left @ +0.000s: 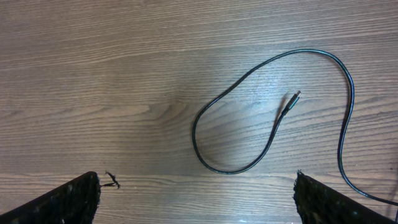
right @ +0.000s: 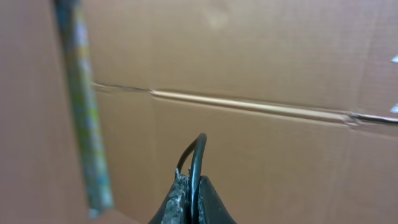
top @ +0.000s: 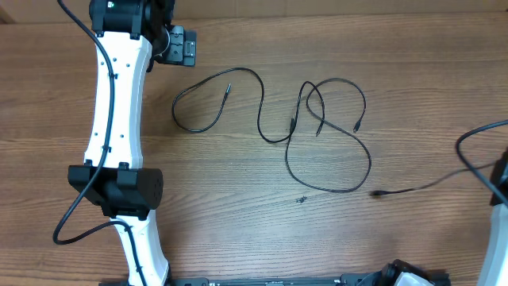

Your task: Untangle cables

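The bare tabletop is below and outward of my right gripper, clear of the crossed pair. My right gripper should lower outward next and let go of the black cable there.
Several thin black cables lie on the wooden table. One loose loop lies at the left, with its plug end showing in the left wrist view. A crossed, tangled pair lies in the middle. Another strand runs from a plug to the right edge. My left gripper is open and empty above the table, just beyond the left loop; its fingers are spread wide. My right gripper is shut on a black cable and is raised off the right edge.
The white left arm stretches along the table's left side. A small dark speck lies in front of the tangle. A brown cardboard wall and a blurred pole fill the right wrist view.
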Controlling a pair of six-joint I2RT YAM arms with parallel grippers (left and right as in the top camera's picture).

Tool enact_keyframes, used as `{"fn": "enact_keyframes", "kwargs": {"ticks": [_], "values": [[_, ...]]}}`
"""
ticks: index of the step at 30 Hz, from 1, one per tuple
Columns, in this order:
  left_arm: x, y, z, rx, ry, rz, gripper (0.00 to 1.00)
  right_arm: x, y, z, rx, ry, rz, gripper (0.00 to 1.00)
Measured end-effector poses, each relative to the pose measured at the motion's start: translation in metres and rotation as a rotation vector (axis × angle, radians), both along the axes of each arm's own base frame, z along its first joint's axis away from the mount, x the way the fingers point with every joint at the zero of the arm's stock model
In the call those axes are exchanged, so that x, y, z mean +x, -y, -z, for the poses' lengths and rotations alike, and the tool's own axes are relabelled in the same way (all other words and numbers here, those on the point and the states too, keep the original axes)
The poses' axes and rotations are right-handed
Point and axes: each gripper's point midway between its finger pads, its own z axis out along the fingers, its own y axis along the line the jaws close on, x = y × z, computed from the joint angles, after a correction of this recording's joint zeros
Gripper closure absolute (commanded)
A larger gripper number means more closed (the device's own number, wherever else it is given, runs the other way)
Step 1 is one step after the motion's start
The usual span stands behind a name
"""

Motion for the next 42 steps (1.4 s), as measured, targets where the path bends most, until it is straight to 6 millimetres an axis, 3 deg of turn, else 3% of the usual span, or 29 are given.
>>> {"fn": "enact_keyframes", "kwargs": {"ticks": [3,6,12,17,18,19,21,26,30,36,39,42], "values": [[0.0,0.0,0.0,0.0,0.0,0.0,0.0,0.001,0.021,0.02,0.037,-0.055,0.034,0.96],[0.0,0.0,0.0,0.0,0.0,0.0,0.0,0.012,0.037,0.053,0.113,-0.114,0.039,0.96],[0.0,0.0,0.0,0.0,0.0,0.0,0.01,0.043,0.056,0.122,0.243,-0.236,0.031,0.96],[0.0,0.0,0.0,0.0,0.0,0.0,0.01,0.055,0.067,0.174,0.332,-0.334,0.047,0.95],[0.0,0.0,0.0,0.0,0.0,0.0,0.0,0.055,0.068,0.182,0.349,-0.349,0.052,0.9],[0.0,0.0,0.0,0.0,0.0,0.0,0.01,0.055,0.07,0.192,0.374,-0.364,0.058,0.76],[0.0,0.0,0.0,0.0,0.0,0.0,0.0,0.055,0.071,0.212,0.425,-0.388,0.072,0.6],[0.0,0.0,0.0,0.0,0.0,0.0,0.0,0.049,0.068,0.232,0.512,-0.361,0.105,0.41],[0.0,0.0,0.0,0.0,0.0,0.0,0.0,0.048,0.067,0.237,0.55,-0.323,0.115,0.38],[0.0,0.0,0.0,0.0,0.0,0.0,0.0,0.073,0.043,0.252,0.664,-0.312,-0.083,0.38],[0.0,0.0,0.0,0.0,0.0,0.0,0.01,0.108,0.003,0.258,0.765,-0.299,-0.383,0.37],[0.0,0.0,0.0,0.0,0.0,0.0,0.0,0.129,-0.036,0.255,0.835,-0.282,-0.624,0.37]]}}
